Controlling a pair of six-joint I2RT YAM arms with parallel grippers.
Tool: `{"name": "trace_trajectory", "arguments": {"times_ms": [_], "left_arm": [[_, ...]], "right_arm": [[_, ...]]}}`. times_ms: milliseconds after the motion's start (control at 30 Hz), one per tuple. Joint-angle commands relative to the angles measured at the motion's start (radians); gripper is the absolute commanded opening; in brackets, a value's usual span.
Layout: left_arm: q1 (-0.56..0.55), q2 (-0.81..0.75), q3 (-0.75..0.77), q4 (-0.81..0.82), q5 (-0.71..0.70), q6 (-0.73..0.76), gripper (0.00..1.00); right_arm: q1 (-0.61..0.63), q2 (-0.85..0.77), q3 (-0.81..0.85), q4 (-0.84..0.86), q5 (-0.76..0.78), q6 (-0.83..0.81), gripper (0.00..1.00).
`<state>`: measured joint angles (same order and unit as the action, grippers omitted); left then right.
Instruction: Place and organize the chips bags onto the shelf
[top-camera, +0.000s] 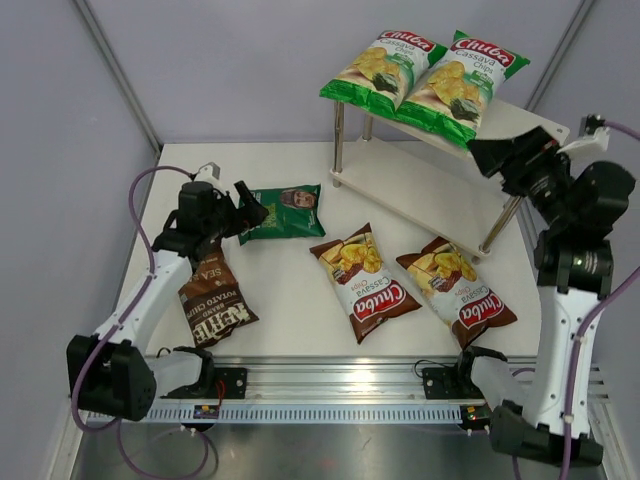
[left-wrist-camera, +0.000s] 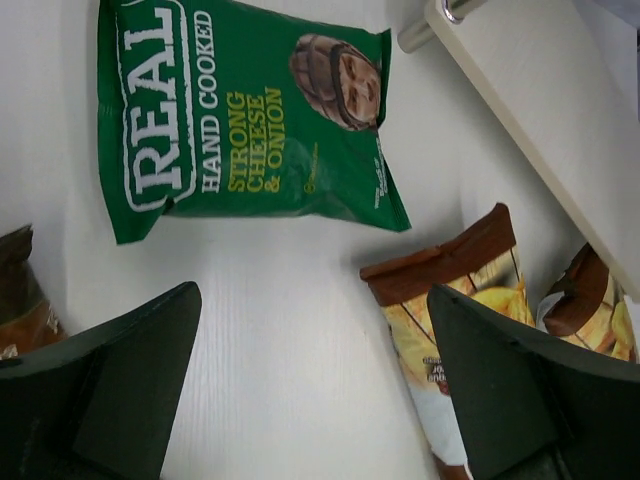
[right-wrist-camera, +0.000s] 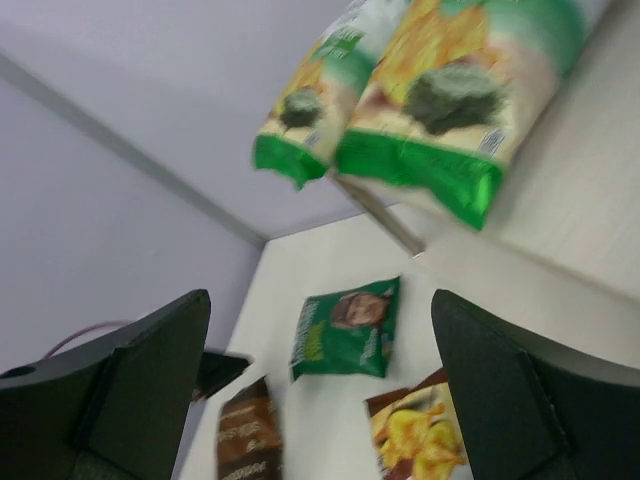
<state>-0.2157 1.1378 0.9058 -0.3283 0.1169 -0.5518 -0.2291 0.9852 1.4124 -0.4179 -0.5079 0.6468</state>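
I should next lower my left gripper toward the dark green portrait bag, with my fingers around the bag's end lettered REAL (top-camera: 260, 216), because that end is clear of the shelf (top-camera: 515, 118).
Two green Chuba chips bags (top-camera: 385, 65) (top-camera: 465, 80) lie side by side on the top board of the shelf (top-camera: 515, 118). My right gripper (top-camera: 487, 155) hangs open just off their near right corner, nothing between its jaws (right-wrist-camera: 320, 300); both green bags (right-wrist-camera: 310, 110) (right-wrist-camera: 450, 90) lie ahead of it. On the table lie a dark green portrait bag (top-camera: 285, 212), two brown-red Chuba bags (top-camera: 365, 282) (top-camera: 458, 290) and a dark brown Kettle bag (top-camera: 212, 300). My left gripper (top-camera: 248, 210) stands open and empty (left-wrist-camera: 312, 300) just left of the portrait bag (left-wrist-camera: 240, 120).
The shelf's lower board (top-camera: 420, 190) carries nothing and rests on metal posts (top-camera: 338, 140) at the table's back right. Grey walls close in the table on the left and at the back. An aluminium rail (top-camera: 330, 385) runs along the near edge.
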Motion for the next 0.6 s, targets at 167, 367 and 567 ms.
{"name": "trace_trajectory", "arguments": {"times_ms": [167, 367, 567], "left_arm": [[0.197, 0.284, 0.090, 0.206, 0.211, 0.029, 0.99], [0.272, 0.552, 0.206, 0.242, 0.421, 0.096, 0.98], [0.314, 0.671, 0.248, 0.279, 0.487, 0.105, 0.97]], "right_arm": [[0.045, -0.195, -0.418, 0.587, -0.352, 0.349, 0.99], [0.141, -0.200, -0.425, 0.617, -0.446, 0.329, 0.99], [0.223, -0.207, -0.371, 0.614, -0.512, 0.312, 0.99]]}}
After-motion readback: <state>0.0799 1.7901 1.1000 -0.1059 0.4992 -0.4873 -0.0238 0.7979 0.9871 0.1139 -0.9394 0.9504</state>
